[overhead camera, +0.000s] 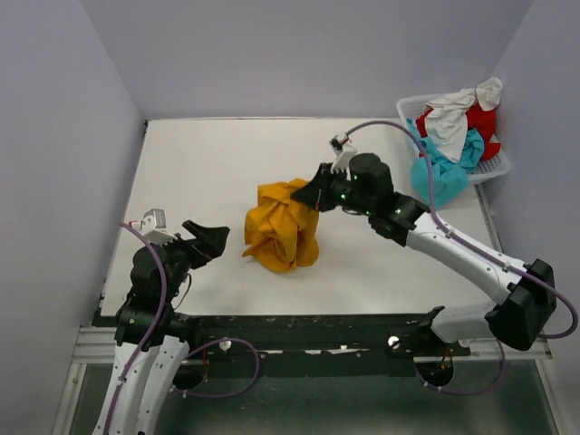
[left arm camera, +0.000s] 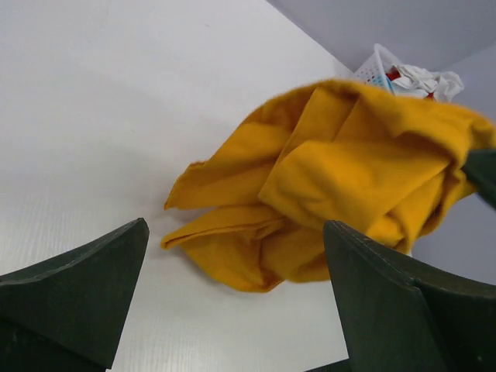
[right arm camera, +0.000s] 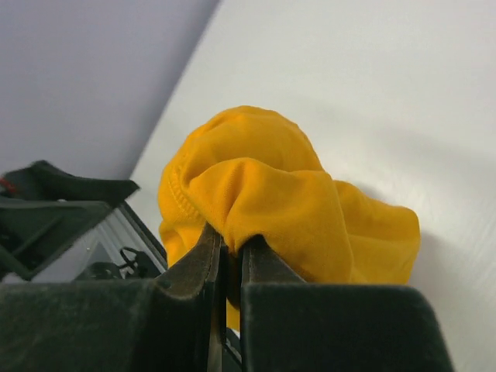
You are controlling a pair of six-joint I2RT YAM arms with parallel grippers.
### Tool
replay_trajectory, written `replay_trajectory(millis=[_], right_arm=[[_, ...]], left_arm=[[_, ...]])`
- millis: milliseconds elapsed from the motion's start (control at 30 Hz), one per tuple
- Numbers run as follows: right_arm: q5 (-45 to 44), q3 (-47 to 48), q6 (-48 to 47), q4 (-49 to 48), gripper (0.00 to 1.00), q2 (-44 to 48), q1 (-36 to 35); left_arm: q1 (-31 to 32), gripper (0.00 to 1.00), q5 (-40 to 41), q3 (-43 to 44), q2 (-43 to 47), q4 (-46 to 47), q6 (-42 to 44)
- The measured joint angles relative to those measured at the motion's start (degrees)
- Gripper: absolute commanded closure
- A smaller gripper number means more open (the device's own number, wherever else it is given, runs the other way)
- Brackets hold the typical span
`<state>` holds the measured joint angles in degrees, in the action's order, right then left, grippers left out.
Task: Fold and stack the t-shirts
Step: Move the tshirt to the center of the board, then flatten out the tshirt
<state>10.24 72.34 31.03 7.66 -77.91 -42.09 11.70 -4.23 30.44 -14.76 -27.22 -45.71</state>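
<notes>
The shirt's lower pointed tip (overhead camera: 247, 254) (left arm camera: 170, 241) juts free of the bunched cloth, so I will next move my left gripper down onto it, toward the right in the top view.
The mustard-orange t-shirt (overhead camera: 281, 227) hangs bunched over the middle of the table, its lower folds on the surface. My right gripper (overhead camera: 314, 194) is shut on the shirt's upper right edge; in the right wrist view the cloth (right arm camera: 263, 194) is pinched between the jaws (right arm camera: 231, 248). My left gripper (overhead camera: 210, 239) is open and empty, left of the shirt, a short way off; in the left wrist view the shirt (left arm camera: 341, 178) lies beyond the fingers (left arm camera: 387, 294). Turquoise (overhead camera: 441, 168), red (overhead camera: 478, 120) and white (overhead camera: 453, 118) t-shirts are piled in the basket.
A white lattice basket (overhead camera: 494, 166) stands at the back right corner of the white table (overhead camera: 208, 172), also seen in the left wrist view (left arm camera: 372, 66). Grey walls close in the table on three sides.
</notes>
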Motion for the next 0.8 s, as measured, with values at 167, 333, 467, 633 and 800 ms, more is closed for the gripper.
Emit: replay_trajectory(millis=[167, 333, 467, 633, 800], right_arm=[[-9.7, -13.8, 8.3, -2.4, 0.99, -0.9, -2.0], [-23.2, -8.1, 11.0, -1.7, 0.47, -10.8, -2.0], [-29.8, 0.0, 9.9, 0.4, 0.00, -17.7, -2.0], [-33.0, -0.7, 8.4, 2.3, 0.00, -13.4, -1.9], [-33.7, -12.5, 7.9, 1.4, 0.00, 2.3, -1.9]], left_arm=[[0.0, 0.01, -1.2, -2.8, -0.4, -1.6, -0.9], [0.0, 0.01, -5.7, -6.4, -6.4, 0.5, -1.0], [0.6, 0.01, -10.3, -8.4, -16.5, 5.7, -0.6], [5.2, 0.04, -11.5, -8.3, -27.8, 9.8, 0.9], [8.7, 0.12, -11.2, -6.6, -38.2, 13.4, 1.7]])
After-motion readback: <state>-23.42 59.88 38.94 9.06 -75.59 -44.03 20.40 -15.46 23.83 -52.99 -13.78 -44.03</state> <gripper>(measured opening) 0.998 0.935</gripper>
